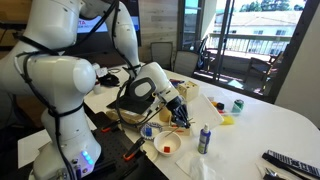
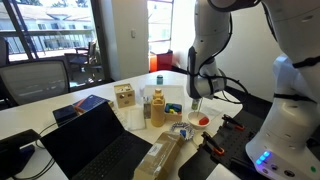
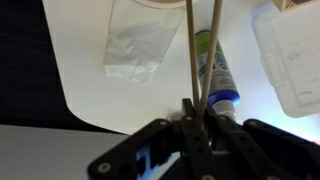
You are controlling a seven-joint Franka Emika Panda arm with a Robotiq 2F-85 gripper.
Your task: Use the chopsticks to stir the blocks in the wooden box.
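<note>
The gripper will next move down and let go of the chopsticks with only their far ends in the white bowl (image 2: 201,121), and they will drop out onto the table, since the gripper holds their near ends out beyond the bowl's rim.
My gripper (image 3: 197,108) is shut on the chopsticks (image 3: 190,45), two thin pale sticks that reach forward from the jaws over the white table. In both exterior views the gripper (image 1: 180,116) (image 2: 196,102) hangs low over the table beside a white round bowl (image 2: 201,121). A light tan wooden box (image 2: 124,96) stands further off, beyond a tall yellow bottle (image 2: 157,108). Small green and blue blocks (image 2: 172,107) lie in a small wooden tray near the bottle. The inside of the box is hidden.
A blue spray bottle with a white cap (image 3: 215,72) (image 1: 204,138) stands by the chopsticks, with a clear plastic bag (image 3: 135,50) and a white lidded container (image 3: 295,60) nearby. An open laptop (image 2: 95,140), a green can (image 1: 237,105) and a remote (image 1: 290,160) also sit on the table (image 1: 260,125).
</note>
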